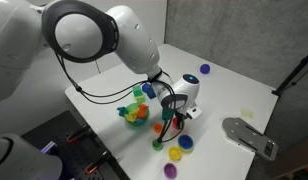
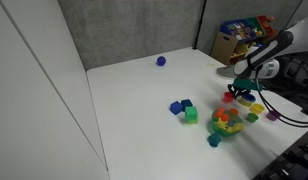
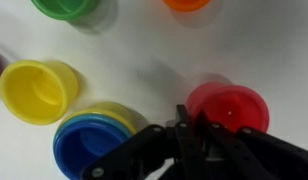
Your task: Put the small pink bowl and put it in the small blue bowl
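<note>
My gripper is carrying the pink bowl (image 3: 232,108) and will next lift, move it toward the left in the wrist view and release it inside the small blue bowl (image 3: 87,148), which is empty.
In the wrist view the small pink bowl (image 3: 232,108) looks reddish and sits at the right. My gripper (image 3: 189,118) has its two fingers close together, pinching the bowl's left rim. The small blue bowl (image 3: 86,150) lies at lower left, nested inside a yellow-green bowl, just left of the fingers. In both exterior views the gripper (image 1: 172,113) (image 2: 237,90) hangs low over the white table among the coloured bowls. A red spot (image 2: 230,97) shows under it.
A yellow bowl (image 3: 34,90) lies at the left, a green bowl (image 3: 66,8) and an orange bowl (image 3: 186,4) at the top. A pile of coloured bowls (image 1: 134,111) stands beside the gripper. A lone blue ball (image 1: 205,70) lies far off. The table edge is near.
</note>
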Motion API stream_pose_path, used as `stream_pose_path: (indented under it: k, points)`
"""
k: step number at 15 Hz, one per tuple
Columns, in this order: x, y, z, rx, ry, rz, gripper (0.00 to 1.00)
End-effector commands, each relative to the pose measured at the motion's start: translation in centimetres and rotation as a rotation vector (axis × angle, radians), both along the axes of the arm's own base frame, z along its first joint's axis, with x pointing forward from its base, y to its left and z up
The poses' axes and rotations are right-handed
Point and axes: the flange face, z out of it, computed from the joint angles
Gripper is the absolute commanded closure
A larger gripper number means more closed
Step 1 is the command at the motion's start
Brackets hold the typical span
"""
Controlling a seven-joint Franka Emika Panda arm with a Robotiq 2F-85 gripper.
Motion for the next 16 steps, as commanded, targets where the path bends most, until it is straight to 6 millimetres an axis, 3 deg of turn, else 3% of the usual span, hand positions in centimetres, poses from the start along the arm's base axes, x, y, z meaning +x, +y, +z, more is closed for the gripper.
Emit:
stream_pose_path:
  k: [1,5,8,12,16]
  points:
    - [-0.7,-1.9,4.0,0.015,-0.045,-0.003,0.95]
    - [-2.2,-4.8,7.2,0.008,-0.077,-0.026,0.95]
    - [-4.6,-7.1,8.4,0.015,-0.076,-0.051,0.95]
    - [-7.6,-9.6,8.0,0.032,-0.064,-0.042,0.95]
    - [-9.1,-11.2,6.9,0.052,-0.058,-0.026,0.95]
